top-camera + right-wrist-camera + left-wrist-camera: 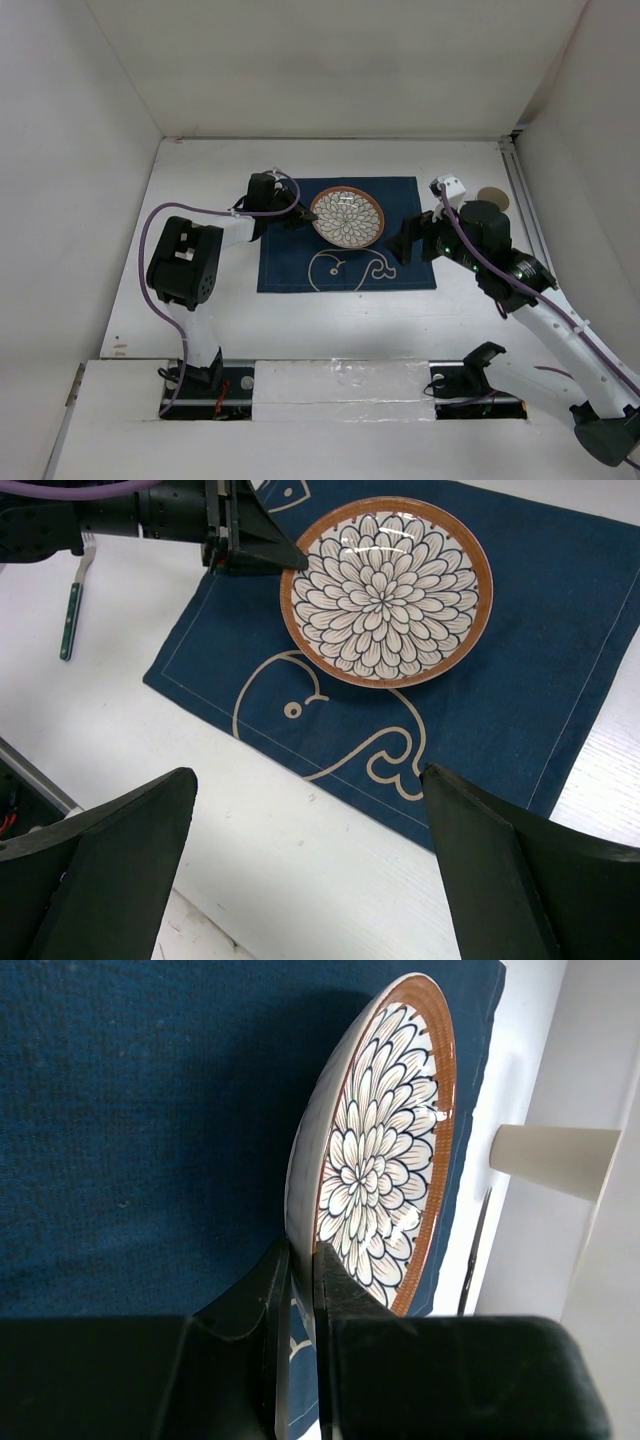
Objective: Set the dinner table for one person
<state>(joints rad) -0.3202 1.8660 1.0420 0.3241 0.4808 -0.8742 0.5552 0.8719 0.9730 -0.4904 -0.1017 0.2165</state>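
The right gripper swings to the right in the top view next and lowers onto the paper cup's rim, because the cup stands off the placemat (345, 262).
A round plate (348, 217) with a brown rim and a flower pattern lies on the upper middle of the navy whale placemat (345, 262), on the white dinner table (300, 165). My left gripper (303, 213) is shut on the plate's left rim. The left wrist view shows the fingers (340, 1290) pinching the rim of the plate (380, 1160). My right gripper (398, 250) hangs open and empty over the placemat's right side. In its wrist view the gripper (310, 860) is above the mat's near edge, short of the plate (385, 590).
A fork (72, 600) with a dark green handle lies on the table left of the placemat (520, 680). A paper cup (555, 1160) stands right of the mat and shows from above (492, 197). A thin dark utensil-like thing (475, 1250) lies beside the mat.
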